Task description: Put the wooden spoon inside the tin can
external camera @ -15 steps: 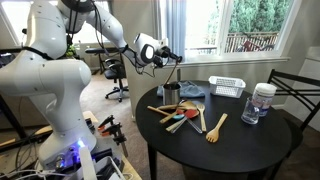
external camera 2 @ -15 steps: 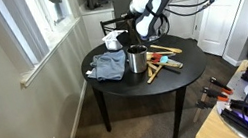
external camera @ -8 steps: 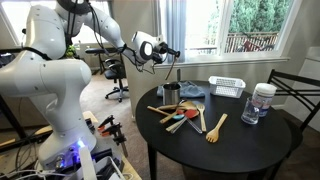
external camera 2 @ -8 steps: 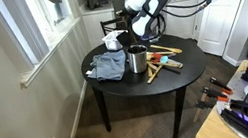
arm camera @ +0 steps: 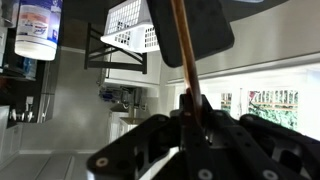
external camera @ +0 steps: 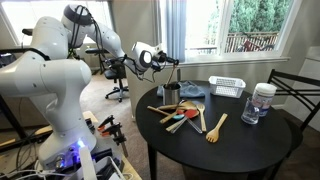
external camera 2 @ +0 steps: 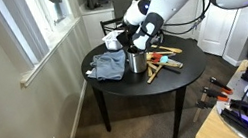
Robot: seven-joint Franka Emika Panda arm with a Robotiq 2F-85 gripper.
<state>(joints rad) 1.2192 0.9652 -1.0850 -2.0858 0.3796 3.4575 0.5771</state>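
Note:
I should lower the wooden spoon toward the tin can with my gripper and then let go of the handle there.
My gripper (external camera: pixel 166 61) is shut on the thin handle of a wooden spoon (external camera: pixel 174 76), which hangs down towards the tin can (external camera: pixel 171 94). The can is a small dull metal cylinder standing upright towards the back left of the round black table (external camera: pixel 240 140). In an exterior view the gripper (external camera 2: pixel 139 44) hovers just above the can (external camera 2: pixel 138 62). In the wrist view the spoon handle (arm camera: pixel 183 50) runs straight out from between my closed fingers (arm camera: pixel 195 112). The spoon's lower end reaches down into the can's opening.
Several other wooden utensils (external camera: pixel 190 120) lie fanned on the table beside the can. A blue cloth (external camera 2: pixel 110 66) lies next to it. A white slatted basket (external camera: pixel 227 87) and a labelled tub with a white lid (external camera: pixel 263 102) stand further across. A chair (external camera: pixel 292 92) stands behind the table.
The arm has swung and the gripper has come down closer to the can, still holding the spoon.

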